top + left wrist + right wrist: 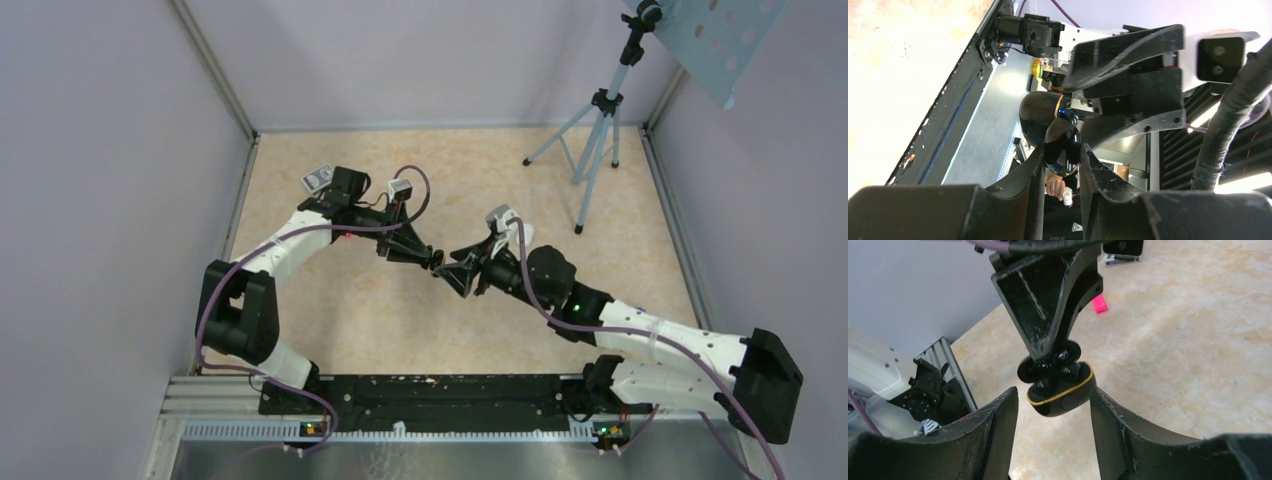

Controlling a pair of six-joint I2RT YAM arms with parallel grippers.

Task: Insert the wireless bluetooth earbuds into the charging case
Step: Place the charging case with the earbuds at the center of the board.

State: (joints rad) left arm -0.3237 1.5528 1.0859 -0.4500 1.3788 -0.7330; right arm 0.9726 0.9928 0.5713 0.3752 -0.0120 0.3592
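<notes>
I need to move my left gripper outward and down to the bare tabletop beyond the case and let the case go there, because both earbuds are already in its wells.
The charging case (1068, 401) is glossy black with a gold rim, not white, and hangs open in the air. Two black earbuds (1042, 386) (1068, 371) sit in its wells. My left gripper (1048, 357) comes in from the left and is shut on the case's raised lid. In the left wrist view the gripper (1061, 152) pinches the glossy black shell (1062, 142). My right gripper (1053, 400) is open, one finger on each side of the case body; the right finger is at its side and the left finger stands apart. Both grippers (432, 260) (457, 276) meet above mid-table.
A grey tripod (592, 150) stands at the back right. A small card-like object (317, 178) lies at the back left, and a pink piece (1099, 304) lies on the beige tabletop. Grey walls enclose the sides. A black rail (430, 395) runs along the near edge.
</notes>
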